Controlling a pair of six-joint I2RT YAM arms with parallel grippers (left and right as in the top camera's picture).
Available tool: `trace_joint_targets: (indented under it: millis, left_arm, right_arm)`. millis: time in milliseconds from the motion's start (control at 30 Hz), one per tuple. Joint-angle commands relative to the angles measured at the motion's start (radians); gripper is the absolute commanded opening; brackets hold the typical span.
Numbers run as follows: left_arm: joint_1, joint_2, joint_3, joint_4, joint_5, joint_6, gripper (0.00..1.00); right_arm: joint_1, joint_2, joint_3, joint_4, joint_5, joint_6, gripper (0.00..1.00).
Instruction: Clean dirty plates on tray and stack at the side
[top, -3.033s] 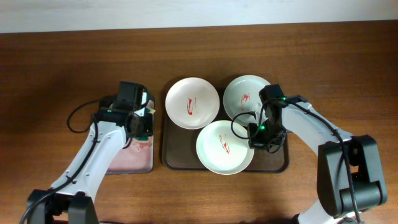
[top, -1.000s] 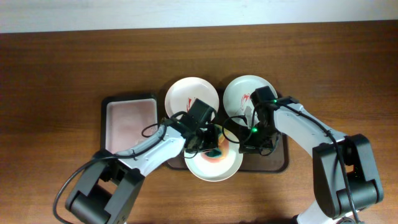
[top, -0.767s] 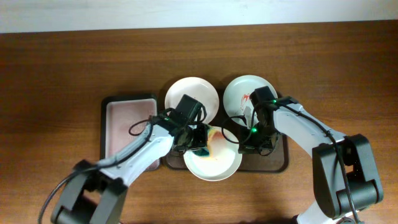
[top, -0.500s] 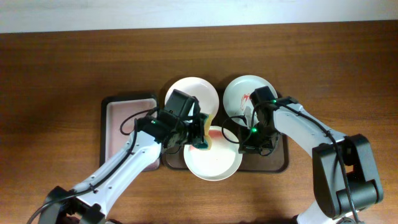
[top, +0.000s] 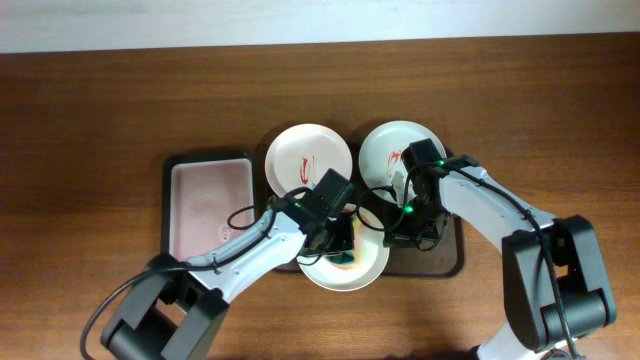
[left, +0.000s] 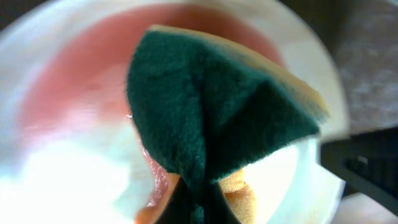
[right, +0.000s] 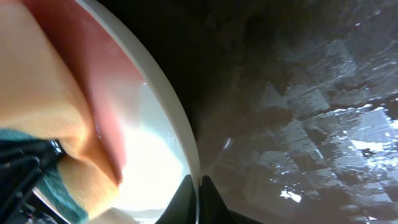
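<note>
My left gripper lifts the sponge off the front plate next, then brings it down onto the pink mat (top: 211, 207) beside the brown tray (top: 448, 262).
Three white plates with red smears lie on the dark brown tray (top: 448, 262): one at the back left (top: 308, 160), one at the back right (top: 385, 150) and a front plate (top: 368, 272). My left gripper (top: 338, 243) is shut on a green and yellow sponge (left: 211, 118) and presses it on the front plate (left: 62, 180), where a red smear is spread. My right gripper (top: 388, 236) is shut on that plate's right rim (right: 180, 143) and holds it.
A dark tray with a pink mat (top: 205, 205) lies left of the brown tray on the wooden table (top: 100, 120).
My left arm came from the pink mat to the front plate with the sponge and has wiped back and forth across it. My right gripper has kept its hold on the rim.
</note>
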Motion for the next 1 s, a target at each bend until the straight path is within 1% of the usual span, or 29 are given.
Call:
trace_joint_targets:
  millis: [0,67,100,133,167,233,300,333,367,400,433,467,500,533,600,667,767,800,833,900,967]
  left_arm:
    - [0.053,-0.040,-0.007,-0.055,-0.150,0.013,0.00]
    - [0.083,-0.102,0.011,-0.054,-0.112,0.094,0.00]
    - [0.091,-0.144,0.021,-0.054,-0.104,0.139,0.00]
    - [0.097,-0.169,0.023,-0.055,-0.105,0.171,0.00]
    - [0.109,-0.198,0.023,-0.067,-0.110,0.188,0.00]
    - [0.140,-0.217,0.023,-0.100,-0.113,0.191,0.00]
    - [0.202,-0.218,0.023,-0.140,-0.111,0.199,0.00]
    - [0.232,-0.218,0.023,-0.151,-0.111,0.233,0.00]
    - [0.274,-0.218,0.023,-0.167,-0.112,0.292,0.00]
    - [0.302,-0.218,0.023,-0.175,-0.112,0.314,0.00]
    - [0.340,-0.218,0.023,-0.181,-0.112,0.327,0.00]
    - [0.372,-0.218,0.023,-0.183,-0.111,0.329,0.00]
    - [0.414,-0.218,0.023,-0.188,-0.110,0.343,0.00]
    - [0.476,-0.218,0.023,-0.198,-0.111,0.395,0.00]
    - [0.545,-0.218,0.023,-0.212,-0.111,0.483,0.00]
    - [0.593,-0.218,0.023,-0.227,-0.111,0.540,0.00]
    - [0.643,-0.217,0.016,-0.227,-0.109,0.576,0.00]
    - [0.651,-0.217,0.010,-0.225,-0.082,0.594,0.00]
    - [0.657,-0.212,0.005,-0.225,-0.058,0.636,0.00]
    - [0.657,-0.196,-0.006,-0.214,-0.060,0.707,0.00]
    - [0.657,-0.163,-0.016,-0.195,-0.070,0.721,0.00]
  right_arm:
    - [-0.002,0.002,0.009,-0.004,0.013,0.008,0.04]
    - [-0.002,0.002,0.009,-0.005,0.013,0.008,0.04]
    - [-0.001,0.002,0.009,-0.004,0.013,0.008,0.08]
    - [-0.001,0.002,0.009,-0.004,0.013,0.008,0.19]
    - [-0.001,0.002,0.009,-0.004,0.013,0.008,0.27]
    - [-0.001,0.002,0.003,-0.002,0.013,0.008,0.27]
    - [-0.001,0.002,-0.014,0.002,0.013,0.008,0.27]
    - [-0.001,0.003,-0.030,0.007,0.013,0.008,0.27]
    - [-0.001,0.003,-0.048,0.019,0.012,0.008,0.25]
    - [-0.001,0.003,-0.055,0.026,0.012,0.008,0.19]
    - [-0.001,0.003,-0.060,0.031,0.012,0.008,0.15]
    - [-0.001,0.003,-0.060,0.033,0.012,0.008,0.12]
    - [-0.001,0.003,-0.060,0.043,0.012,0.008,0.07]
    - [-0.001,0.003,-0.060,0.060,0.011,0.008,0.04]
    - [-0.001,0.002,-0.055,0.067,0.012,0.008,0.04]
    - [-0.001,-0.005,-0.037,0.047,0.021,0.005,0.04]
    - [-0.001,-0.054,0.020,-0.026,0.129,0.005,0.04]
    - [-0.001,-0.089,0.048,-0.050,0.174,0.005,0.04]
    - [-0.001,-0.136,0.080,-0.065,0.232,0.009,0.04]
    - [-0.001,-0.186,0.105,-0.065,0.315,0.014,0.04]
    - [0.010,-0.225,0.117,-0.064,0.455,0.059,0.04]
